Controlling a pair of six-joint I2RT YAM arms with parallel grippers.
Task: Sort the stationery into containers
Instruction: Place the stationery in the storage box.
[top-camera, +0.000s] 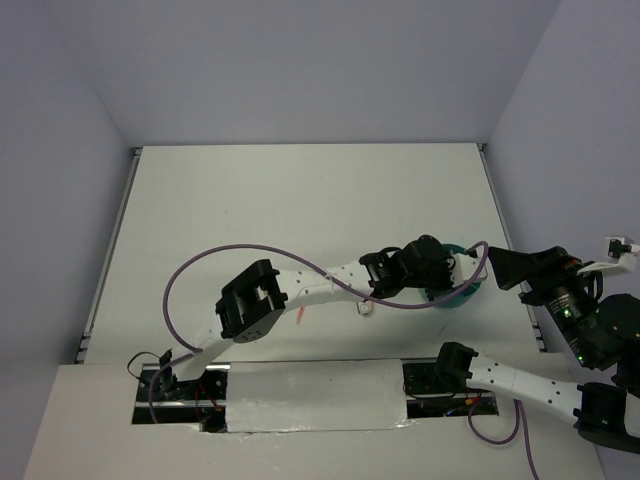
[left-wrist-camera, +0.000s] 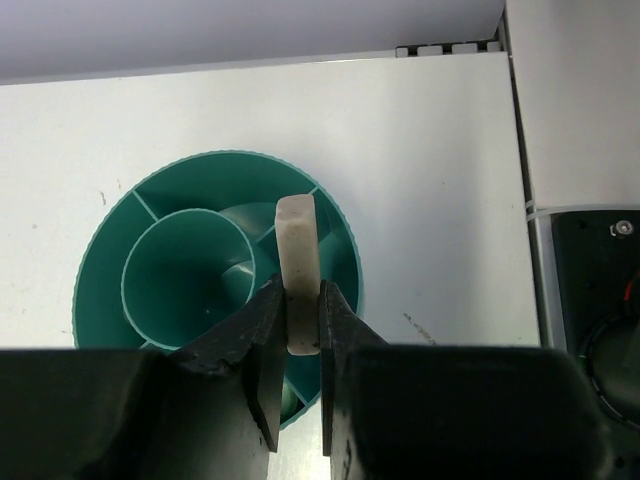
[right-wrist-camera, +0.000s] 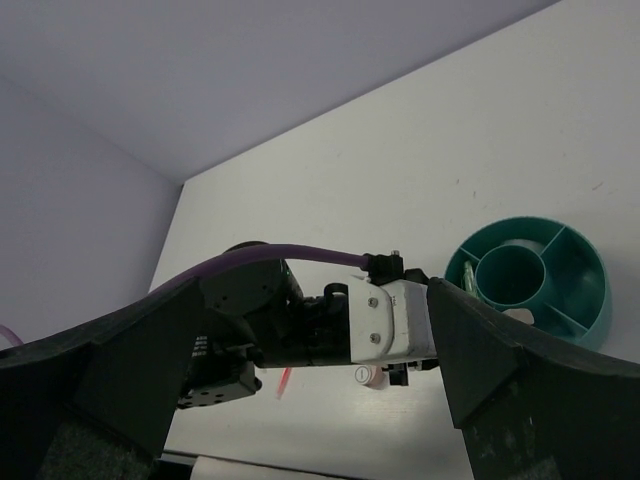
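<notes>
My left gripper lowers toward the cup's outer section (left-wrist-camera: 339, 268) beside the mint green piece next and releases the off-white eraser block, since that section is below my left gripper.
A round teal cup (top-camera: 458, 292) (left-wrist-camera: 110, 270) (right-wrist-camera: 590, 300) with inner compartments stands right of the table's middle. My left gripper (top-camera: 436, 272) (left-wrist-camera: 300, 300) hangs over it, shut on an off-white eraser block (left-wrist-camera: 298, 240) held above an outer compartment on the cup's right side. A mint green piece (right-wrist-camera: 466, 280) lies in one outer compartment. A pink-red pen (top-camera: 301, 317) (right-wrist-camera: 284, 381) and a pink-white mini stapler (top-camera: 366, 309) (right-wrist-camera: 368, 376) lie on the table under the left arm. My right gripper (top-camera: 520, 275) (right-wrist-camera: 315, 290) stands open to the right of the cup, with nothing between its fingers.
White walls enclose the table on the left, back and right. A purple cable (top-camera: 200, 262) loops over the left arm. A raised white panel (top-camera: 300, 395) spans the near edge between the arm bases. A metal rail (left-wrist-camera: 540, 215) runs along the table's right edge.
</notes>
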